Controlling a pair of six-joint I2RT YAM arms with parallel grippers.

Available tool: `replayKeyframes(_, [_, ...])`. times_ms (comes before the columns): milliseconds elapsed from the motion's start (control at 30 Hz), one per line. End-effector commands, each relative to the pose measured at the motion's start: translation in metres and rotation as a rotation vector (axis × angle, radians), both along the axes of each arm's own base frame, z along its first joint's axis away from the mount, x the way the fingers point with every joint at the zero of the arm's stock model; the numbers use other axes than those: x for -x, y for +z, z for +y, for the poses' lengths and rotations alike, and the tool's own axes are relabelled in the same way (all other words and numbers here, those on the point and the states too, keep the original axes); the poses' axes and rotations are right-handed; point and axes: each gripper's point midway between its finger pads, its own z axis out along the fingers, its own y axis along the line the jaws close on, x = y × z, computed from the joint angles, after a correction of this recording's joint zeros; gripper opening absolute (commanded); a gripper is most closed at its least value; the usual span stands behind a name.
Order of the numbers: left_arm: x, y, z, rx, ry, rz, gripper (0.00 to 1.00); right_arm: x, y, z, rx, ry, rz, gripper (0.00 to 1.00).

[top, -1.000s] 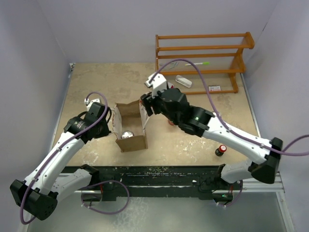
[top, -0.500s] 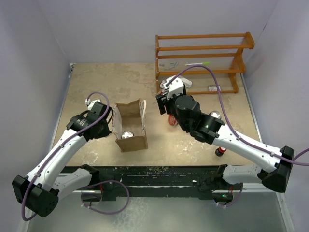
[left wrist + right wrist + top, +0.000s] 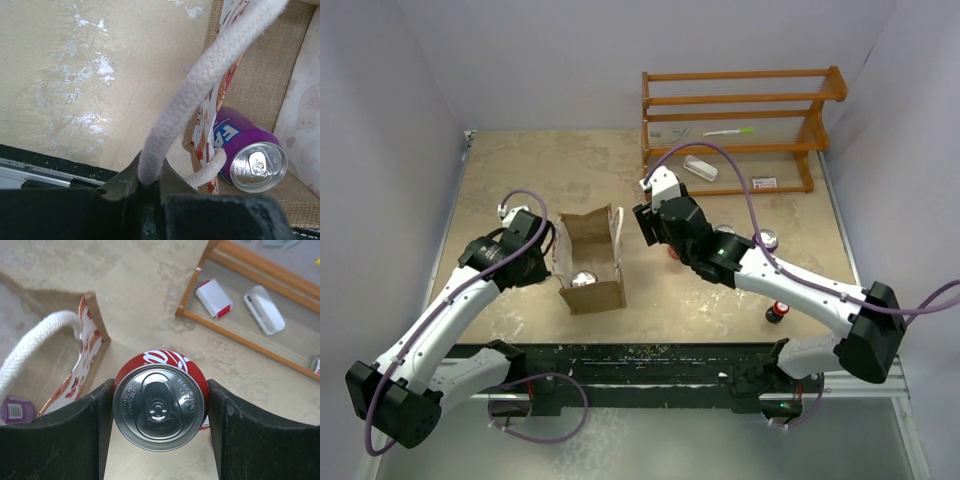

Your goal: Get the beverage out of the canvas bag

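My right gripper should lower toward the bare tabletop [image 3: 646,257] beside the bag and release the red can there, since the can is already outside the bag.
The canvas bag [image 3: 595,297] stands open left of centre, with a purple drink can [image 3: 583,279] upright inside. The purple can also shows in the left wrist view [image 3: 247,152] and at the edge of the right wrist view [image 3: 17,410]. My left gripper [image 3: 550,262] sits at the bag's left side. In its wrist view it [image 3: 150,182] is shut on a white rope handle [image 3: 200,90]. My right gripper [image 3: 650,225] is right of the bag. Its fingers [image 3: 95,435] press both sides of an upright red can [image 3: 159,407].
An orange wooden rack [image 3: 740,120] stands at the back right, with a white-and-red box [image 3: 214,298] and a white case [image 3: 263,310] on its lowest shelf. A silver-topped can [image 3: 767,240] and a small dark bottle with a red cap [image 3: 777,312] stand to the right.
My right arm swung right, away from the bag's rim, then came back a little to the left. The red can moved with it. The left arm and bag have not moved.
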Motion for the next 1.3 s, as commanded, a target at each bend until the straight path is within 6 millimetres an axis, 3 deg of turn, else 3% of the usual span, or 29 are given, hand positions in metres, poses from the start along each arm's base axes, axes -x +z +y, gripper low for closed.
replayKeyframes(0, [-0.004, 0.010, -0.003, 0.009, 0.000, -0.028, 0.00, -0.009, 0.032, 0.023, -0.156, 0.022, -0.078, 0.00])
replayKeyframes(500, [-0.005, 0.014, -0.006, 0.023, -0.015, -0.049, 0.00, -0.028, -0.025, 0.043, -0.152, -0.003, 0.059, 0.00])
replayKeyframes(667, [-0.004, 0.016, -0.006, 0.028, -0.017, -0.060, 0.00, -0.035, -0.042, 0.041, -0.133, -0.039, 0.081, 0.00])
replayKeyframes(1067, [-0.003, 0.018, -0.010, 0.038, -0.039, -0.067, 0.00, -0.053, -0.067, 0.038, -0.169, -0.089, 0.163, 0.02])
replayKeyframes(1267, [-0.003, 0.018, -0.011, 0.039, -0.046, -0.068, 0.00, -0.051, -0.076, 0.041, -0.166, -0.075, 0.197, 0.02])
